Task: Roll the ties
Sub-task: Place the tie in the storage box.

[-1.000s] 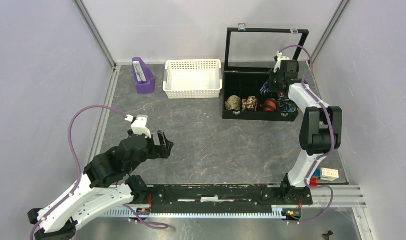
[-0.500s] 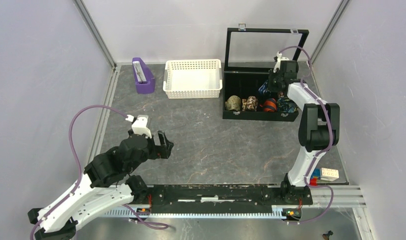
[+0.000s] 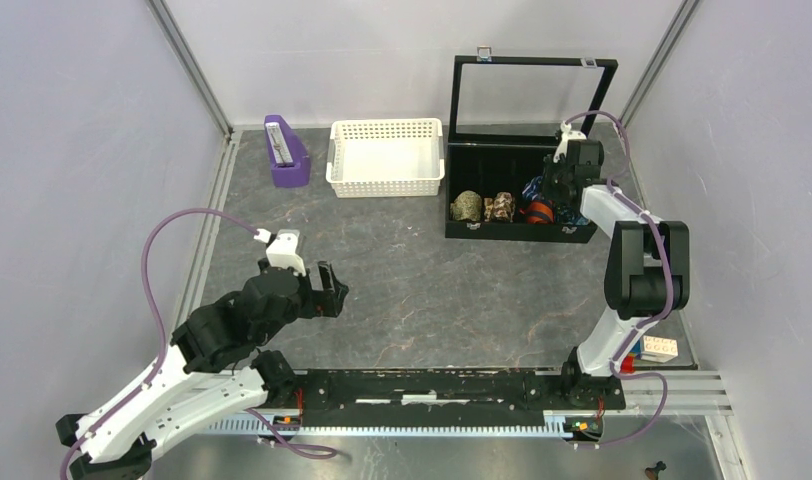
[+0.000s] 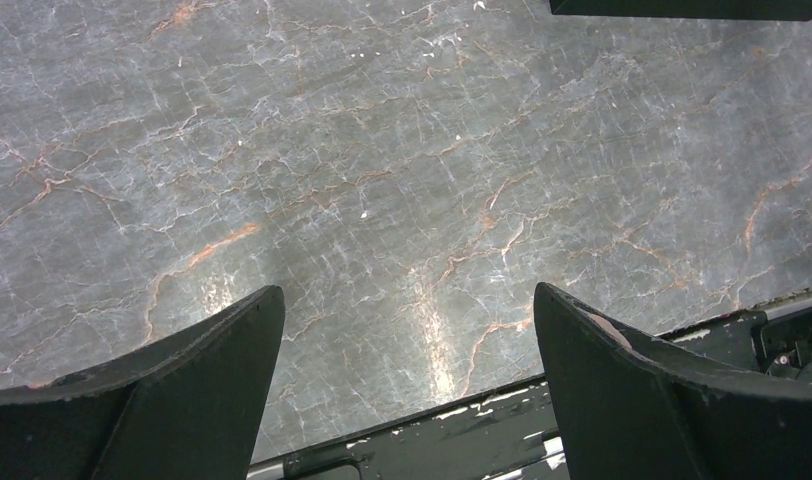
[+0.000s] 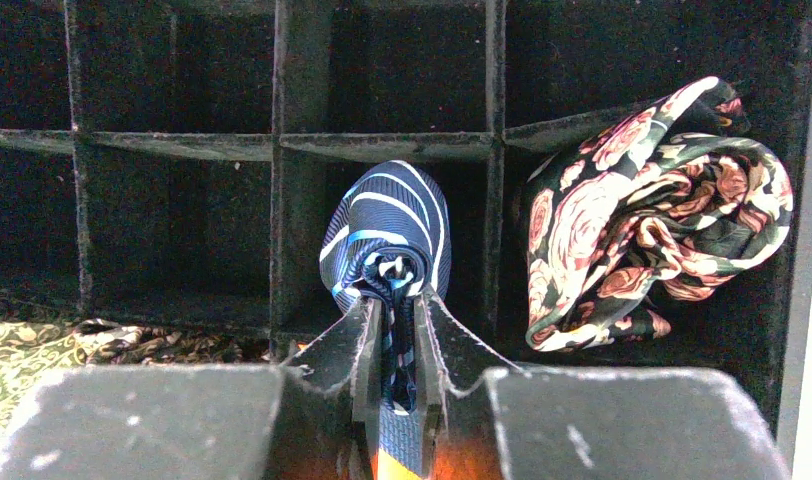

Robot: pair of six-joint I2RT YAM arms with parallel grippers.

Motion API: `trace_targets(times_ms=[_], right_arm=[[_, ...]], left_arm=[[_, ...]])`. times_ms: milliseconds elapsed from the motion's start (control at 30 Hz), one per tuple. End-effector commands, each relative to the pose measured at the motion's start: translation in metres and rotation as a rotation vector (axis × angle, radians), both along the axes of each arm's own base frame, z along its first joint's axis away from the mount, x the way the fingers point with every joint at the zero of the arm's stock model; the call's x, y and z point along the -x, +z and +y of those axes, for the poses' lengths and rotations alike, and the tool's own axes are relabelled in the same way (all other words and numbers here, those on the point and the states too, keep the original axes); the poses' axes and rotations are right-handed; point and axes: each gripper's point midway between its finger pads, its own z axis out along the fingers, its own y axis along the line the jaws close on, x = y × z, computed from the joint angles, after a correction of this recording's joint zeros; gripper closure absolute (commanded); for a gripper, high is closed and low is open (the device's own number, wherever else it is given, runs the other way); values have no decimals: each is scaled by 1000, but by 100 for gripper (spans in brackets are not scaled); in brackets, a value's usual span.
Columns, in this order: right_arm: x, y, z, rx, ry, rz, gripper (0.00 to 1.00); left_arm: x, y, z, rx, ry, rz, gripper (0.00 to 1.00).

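Observation:
The navy tie's coil comes down next in my right gripper, between the dividers of the box's empty middle section beside the floral roll just below, for release there.
The navy tie with thin light-blue stripes (image 5: pixel 387 235) is rolled into a small coil. My right gripper (image 5: pixel 393 300) is shut on it and holds it over the divided black box (image 5: pixel 282 150), above a middle compartment. In the top view the right gripper (image 3: pixel 558 186) is over the box's right part, and the tie (image 3: pixel 535 187) peeks out beside it. My left gripper (image 3: pixel 327 290) is open and empty, well above the grey table; its fingers (image 4: pixel 182 380) frame bare tabletop in the left wrist view.
The black box (image 3: pixel 522 232) with its lid up holds an olive roll (image 3: pixel 467 206), a brown roll (image 3: pixel 499 207), an orange roll (image 3: pixel 539 211) and a floral roll (image 5: pixel 652 215). A white basket (image 3: pixel 386 156) and a purple metronome (image 3: pixel 285 150) stand at the back.
My right gripper with the navy coil has moved slightly right and toward the near side over the box. The left arm has not moved.

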Motion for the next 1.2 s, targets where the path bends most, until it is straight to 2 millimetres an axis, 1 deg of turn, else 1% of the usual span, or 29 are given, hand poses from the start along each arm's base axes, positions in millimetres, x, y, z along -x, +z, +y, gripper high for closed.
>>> trace_targets(times_ms=[0,333,500,533,567,633,667,733,833,933,1000,1167], right_arm=[[1,12,-2,2,-5,-18,100],[-17,-2,1,-14,2,8,100],[-24,-12,3,-26,7,31,100],[-24,-14,4,-25,8,36,98],[-24,-14,3,-24,7,37,93],[-24,-11,3,-24,7,27,76],[-24,-9,3,-24,7,20,67],[-25,-1,4,-27,9,5,54],[-29,20,6,-38,16,-37,38],[-33,44,9,-49,24,-77,28],[-35,62,11,-52,32,-104,24],[-33,103,19,-57,52,-170,17]], left_arm=[[-3,8,-1,19,13,-15,0],[-3,8,0,16,17,-15,0],[-3,7,-1,12,16,-12,0],[-4,7,0,10,19,-12,0],[-4,7,0,11,19,-12,0],[-4,8,0,11,20,-15,0],[-4,7,0,11,20,-14,0],[-4,8,0,13,21,-16,0],[-4,7,0,10,19,-12,0],[-4,7,0,7,18,-10,0],[-4,7,0,7,18,-10,0],[-4,7,0,8,20,-11,0]])
